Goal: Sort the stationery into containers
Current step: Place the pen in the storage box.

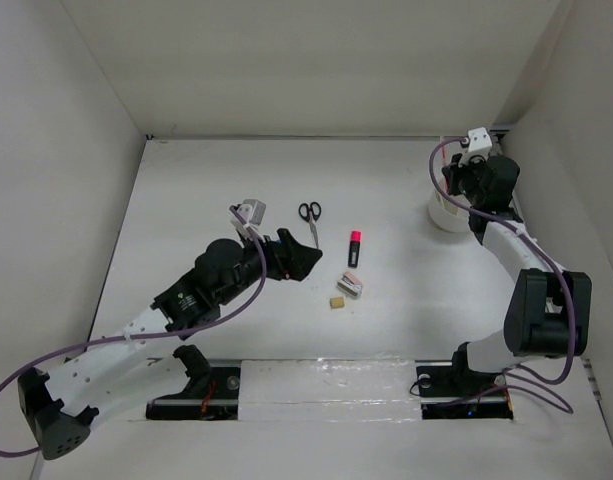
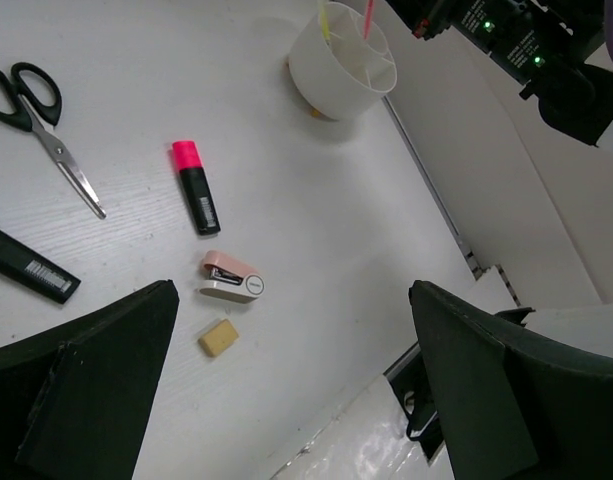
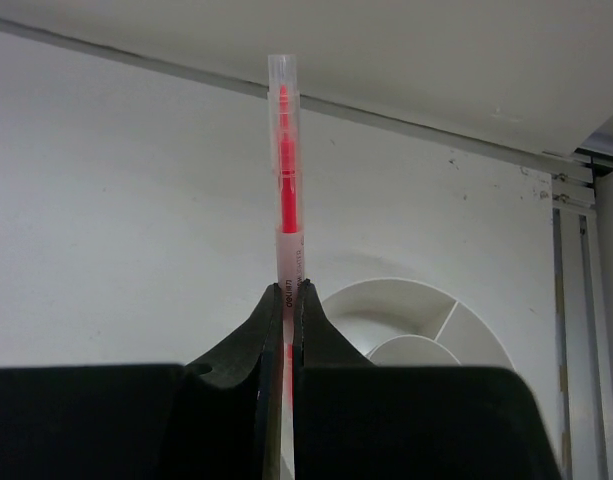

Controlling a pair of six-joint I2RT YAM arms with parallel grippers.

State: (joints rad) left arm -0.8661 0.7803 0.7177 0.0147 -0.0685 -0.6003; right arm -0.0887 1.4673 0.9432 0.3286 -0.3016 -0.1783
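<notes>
My right gripper should next go down and pull back over the organizer's section beside the pale yellow pen [image 2: 326, 20].
My right gripper [image 3: 289, 290] is shut on a pink pen [image 3: 284, 170] and holds it upright over the round white organizer [image 3: 426, 320], at the back right in the top view [image 1: 446, 215]. A pale yellow pen [image 2: 326, 20] stands in the organizer [image 2: 343, 60]. My left gripper [image 2: 291, 300] is open and empty above the table [image 1: 311, 262]. Below it lie black-handled scissors [image 2: 46, 130], a pink-and-black highlighter [image 2: 196, 190], a blue-and-black highlighter [image 2: 26, 268], a grey-pink stapler [image 2: 231, 277] and a tan eraser [image 2: 218, 337].
White walls close the table at the left, back and right. The organizer stands close to the right wall. A shiny strip [image 1: 326, 375] runs along the near edge between the arm bases.
</notes>
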